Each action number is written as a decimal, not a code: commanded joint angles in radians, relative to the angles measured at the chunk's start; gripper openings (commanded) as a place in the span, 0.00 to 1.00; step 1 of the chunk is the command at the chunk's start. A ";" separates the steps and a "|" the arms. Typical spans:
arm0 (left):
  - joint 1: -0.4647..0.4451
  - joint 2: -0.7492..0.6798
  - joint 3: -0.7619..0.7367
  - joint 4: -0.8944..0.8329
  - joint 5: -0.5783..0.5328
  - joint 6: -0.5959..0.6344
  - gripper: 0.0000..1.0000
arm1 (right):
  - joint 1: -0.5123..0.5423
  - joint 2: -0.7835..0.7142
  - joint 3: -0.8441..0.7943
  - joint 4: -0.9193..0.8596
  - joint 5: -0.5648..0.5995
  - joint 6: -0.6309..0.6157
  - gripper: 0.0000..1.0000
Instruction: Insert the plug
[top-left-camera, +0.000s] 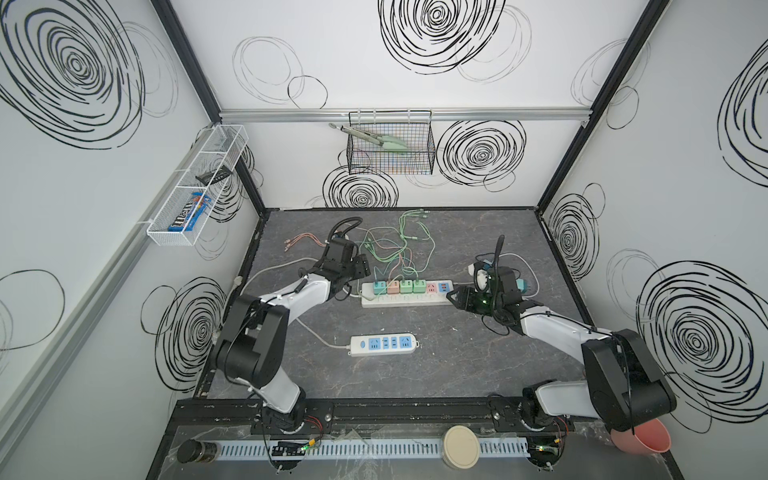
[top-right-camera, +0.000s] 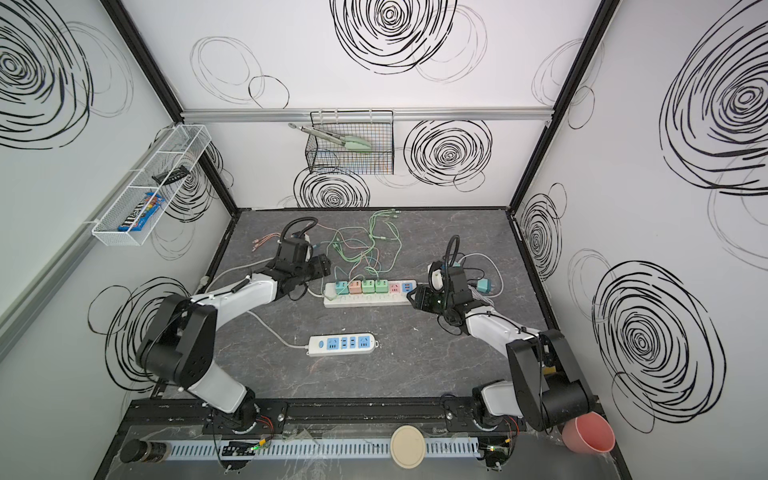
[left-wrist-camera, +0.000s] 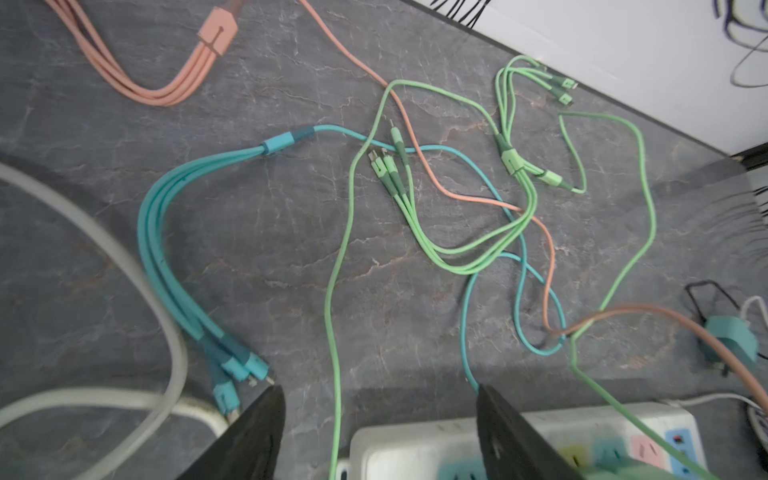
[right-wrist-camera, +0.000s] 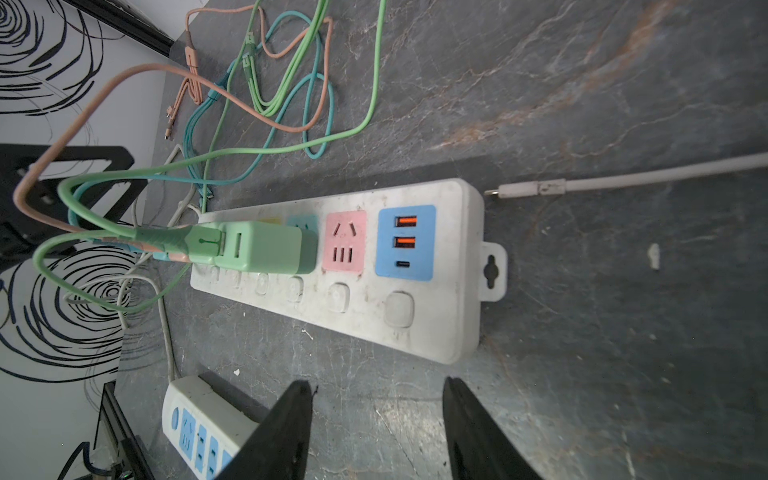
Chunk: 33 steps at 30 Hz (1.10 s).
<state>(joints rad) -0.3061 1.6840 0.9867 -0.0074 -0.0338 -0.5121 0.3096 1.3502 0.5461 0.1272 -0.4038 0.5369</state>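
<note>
My left gripper will come down onto that part of the green cable (left-wrist-camera: 336, 416) and close, since the cable runs between my open fingers beside the power strip's end.
A long white power strip (top-left-camera: 409, 301) lies mid-table in both top views, with a teal, a pink and two green plugs in a row on it. The nearest green plug (right-wrist-camera: 266, 247) sits in the strip (right-wrist-camera: 374, 316) next to a free pink socket (right-wrist-camera: 345, 241). My left gripper (top-left-camera: 362, 267) hovers by the strip's left end, open and empty; in the left wrist view its fingertips (left-wrist-camera: 272, 399) straddle the strip's corner (left-wrist-camera: 415, 440). My right gripper (right-wrist-camera: 378, 384) is open and empty just off the strip's right end (top-right-camera: 405, 300). A loose teal plug (top-left-camera: 520, 286) lies behind the right arm.
Tangled green, teal and pink cables (left-wrist-camera: 457, 232) spread behind the strip. A shorter white strip with blue sockets (top-left-camera: 382, 345) lies nearer the front. A white cable end (right-wrist-camera: 532, 189) lies off the long strip's right end. A pink cup (top-left-camera: 642, 436) stands front right.
</note>
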 joint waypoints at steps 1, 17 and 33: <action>0.016 0.112 0.124 -0.115 -0.080 0.079 0.71 | 0.007 -0.017 -0.011 -0.024 0.013 -0.006 0.56; 0.026 0.250 0.354 -0.228 -0.086 0.186 0.00 | 0.008 -0.074 -0.020 -0.062 0.042 -0.029 0.59; -0.159 0.281 0.923 -0.058 -0.040 0.240 0.00 | 0.008 -0.092 -0.003 -0.046 0.049 -0.027 0.60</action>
<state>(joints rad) -0.4660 1.8423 1.8626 -0.0723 -0.1108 -0.2840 0.3115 1.2743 0.5350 0.0807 -0.3576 0.5148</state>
